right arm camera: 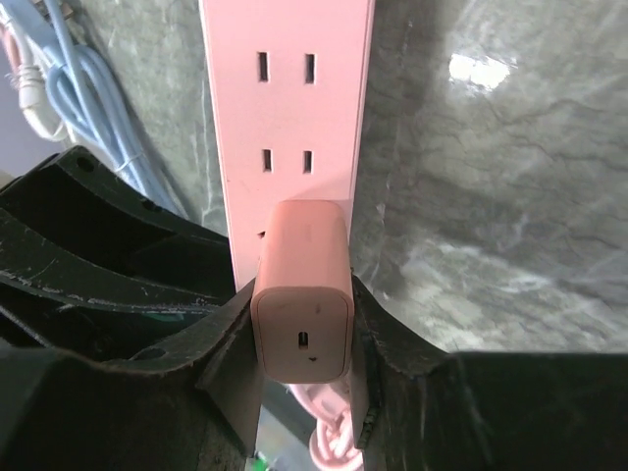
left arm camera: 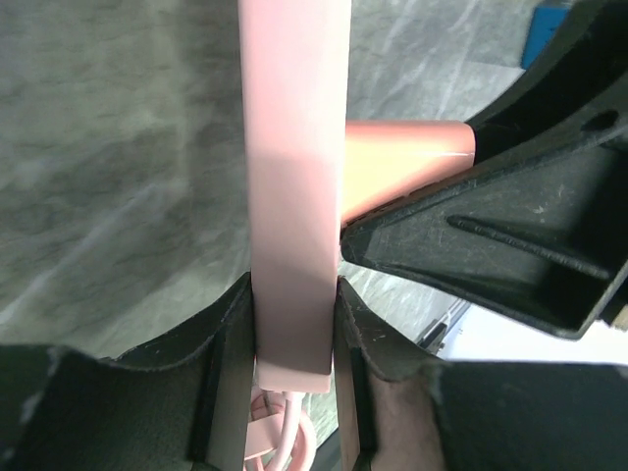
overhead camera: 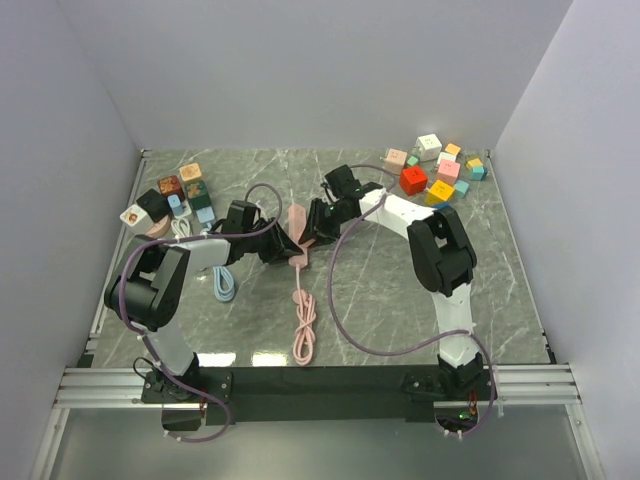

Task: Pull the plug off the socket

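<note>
My right gripper lifts the plug outward next and releases it down beside the red block, which lies to the gripper's right in the top view.
A pink power strip (overhead camera: 297, 235) lies mid-table with its pink cable (overhead camera: 303, 325) coiled toward the front. A pink plug block (right arm camera: 302, 294) is held just off the strip (right arm camera: 287, 98), out of its socket. My right gripper (right arm camera: 302, 345) is shut on the plug's two sides. My left gripper (left arm camera: 292, 339) is shut on the strip's (left arm camera: 294, 177) broad faces near its cable end. The plug also shows in the left wrist view (left arm camera: 402, 162), sticking out to the right between the right gripper's fingers (left arm camera: 491, 245). From above, both grippers (overhead camera: 283, 243) (overhead camera: 318, 222) meet at the strip.
Coloured blocks cluster at the back left (overhead camera: 172, 197) and back right (overhead camera: 440, 170). A light blue cable (overhead camera: 225, 285) and a white cable (overhead camera: 183, 227) lie left of the strip. Grey walls enclose the table on three sides.
</note>
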